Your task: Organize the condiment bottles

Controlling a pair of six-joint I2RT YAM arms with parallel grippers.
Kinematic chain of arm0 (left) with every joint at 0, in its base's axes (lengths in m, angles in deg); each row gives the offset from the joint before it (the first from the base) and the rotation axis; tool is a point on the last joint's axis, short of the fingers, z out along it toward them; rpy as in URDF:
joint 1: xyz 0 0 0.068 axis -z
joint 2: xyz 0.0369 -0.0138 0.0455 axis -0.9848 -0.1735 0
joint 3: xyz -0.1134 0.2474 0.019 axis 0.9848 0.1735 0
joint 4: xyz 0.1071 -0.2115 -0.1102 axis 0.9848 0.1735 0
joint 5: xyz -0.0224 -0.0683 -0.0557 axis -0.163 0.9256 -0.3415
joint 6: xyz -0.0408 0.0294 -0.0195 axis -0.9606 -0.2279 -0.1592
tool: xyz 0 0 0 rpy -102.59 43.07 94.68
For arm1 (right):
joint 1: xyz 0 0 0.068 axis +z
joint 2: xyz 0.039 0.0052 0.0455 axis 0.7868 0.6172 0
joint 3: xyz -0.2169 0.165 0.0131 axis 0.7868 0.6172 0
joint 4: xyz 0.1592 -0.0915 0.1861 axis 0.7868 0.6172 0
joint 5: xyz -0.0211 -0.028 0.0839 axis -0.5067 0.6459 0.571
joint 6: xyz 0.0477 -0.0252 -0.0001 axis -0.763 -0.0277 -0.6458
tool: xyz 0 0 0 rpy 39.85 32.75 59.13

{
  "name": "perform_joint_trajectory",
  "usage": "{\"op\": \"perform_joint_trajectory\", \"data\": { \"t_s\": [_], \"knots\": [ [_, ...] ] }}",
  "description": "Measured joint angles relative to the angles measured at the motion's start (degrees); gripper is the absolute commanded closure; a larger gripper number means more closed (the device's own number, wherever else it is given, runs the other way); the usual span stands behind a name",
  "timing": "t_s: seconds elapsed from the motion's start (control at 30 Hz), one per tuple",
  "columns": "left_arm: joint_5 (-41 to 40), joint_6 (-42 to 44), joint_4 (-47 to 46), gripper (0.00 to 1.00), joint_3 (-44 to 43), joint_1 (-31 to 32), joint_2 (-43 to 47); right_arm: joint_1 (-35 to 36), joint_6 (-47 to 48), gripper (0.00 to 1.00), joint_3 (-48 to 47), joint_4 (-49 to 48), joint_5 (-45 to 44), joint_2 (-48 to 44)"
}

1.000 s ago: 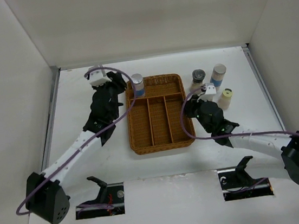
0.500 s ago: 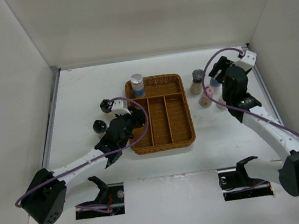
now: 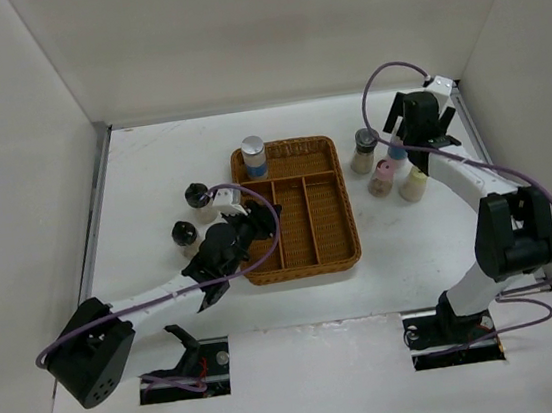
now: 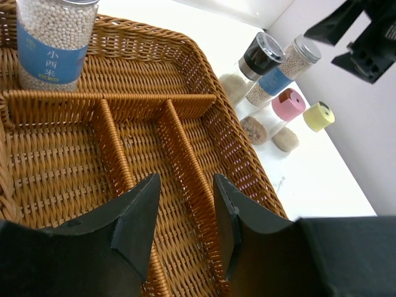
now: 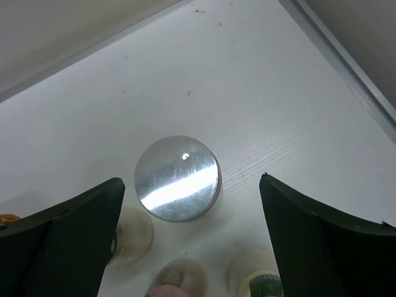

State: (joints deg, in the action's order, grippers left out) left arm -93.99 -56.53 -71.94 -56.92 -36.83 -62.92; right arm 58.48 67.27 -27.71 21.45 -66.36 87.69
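Note:
My open fingers straddle the silver cap of the bottle (image 3: 400,131) behind the pink-capped one, so next my right gripper needs to lower onto that cap.
One silver-capped bottle with a blue band (image 3: 253,154) (image 4: 52,37) stands in the far-left corner of the wicker tray (image 3: 304,269) (image 4: 204,68). Two black-capped bottles (image 3: 196,194) (image 3: 185,233) stand left of the tray. To its right are a black-capped (image 3: 366,140) (image 4: 258,55), a pink-capped (image 3: 386,171) (image 4: 288,104) and a yellow-capped bottle (image 3: 416,177) (image 4: 318,116). My right gripper (image 3: 411,131) (image 5: 190,185) hangs wide open over a second silver-capped bottle (image 5: 178,178) (image 4: 291,62). My left gripper (image 3: 253,217) (image 4: 185,182) hovers over the tray, slightly open and holding nothing.
The enclosure's white walls rise close behind and to the right of the right-hand bottles, with a metal strip (image 5: 346,62) along the table's edge. The tray's dividers (image 4: 185,154) run lengthwise under my left fingers.
My right arm swung from the tray's right side to the back right and opened over the silver-capped bottle. My left arm came back from the far left to the tray's near-left edge.

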Motion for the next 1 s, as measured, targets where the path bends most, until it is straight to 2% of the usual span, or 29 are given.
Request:
{"op": "perform_joint_trajectory", "data": {
  "t_s": [0.27,0.33,0.43,0.53,0.73,0.87,1.0],
  "knots": [
    [0.3,0.0,-0.5,0.62,0.0,-0.1,-2.2,-1.3,0.2,0.08,-3.9,-0.4,4.2,5.5],
    [0.3,0.0,-0.7,0.62,0.0,-0.1,-2.2,-1.3,0.2,0.13,-3.9,-0.4,4.7,6.8],
    [0.3,0.0,-1.2,0.62,0.0,-0.5,-2.6,-1.3,0.0,0.36,-3.9,0.1,5.0,8.0],
    [0.3,0.0,-1.7,0.62,0.0,-0.7,-3.5,-1.4,-0.2,0.44,-3.8,-0.2,4.7,8.0],
    [0.5,0.0,-2.1,0.61,0.0,-0.8,-4.6,-1.7,-0.6,0.48,-1.6,-1.1,2.7,5.4],
    [0.9,-0.1,-3.4,0.60,0.1,-1.1,-4.7,-1.6,0.0,0.48,0.8,-1.4,0.4,-1.9],
    [1.9,-0.3,-5.8,0.60,1.3,-1.3,-4.7,1.1,1.9,0.48,0.7,-6.1,-2.4,-11.1]
  ]
}}
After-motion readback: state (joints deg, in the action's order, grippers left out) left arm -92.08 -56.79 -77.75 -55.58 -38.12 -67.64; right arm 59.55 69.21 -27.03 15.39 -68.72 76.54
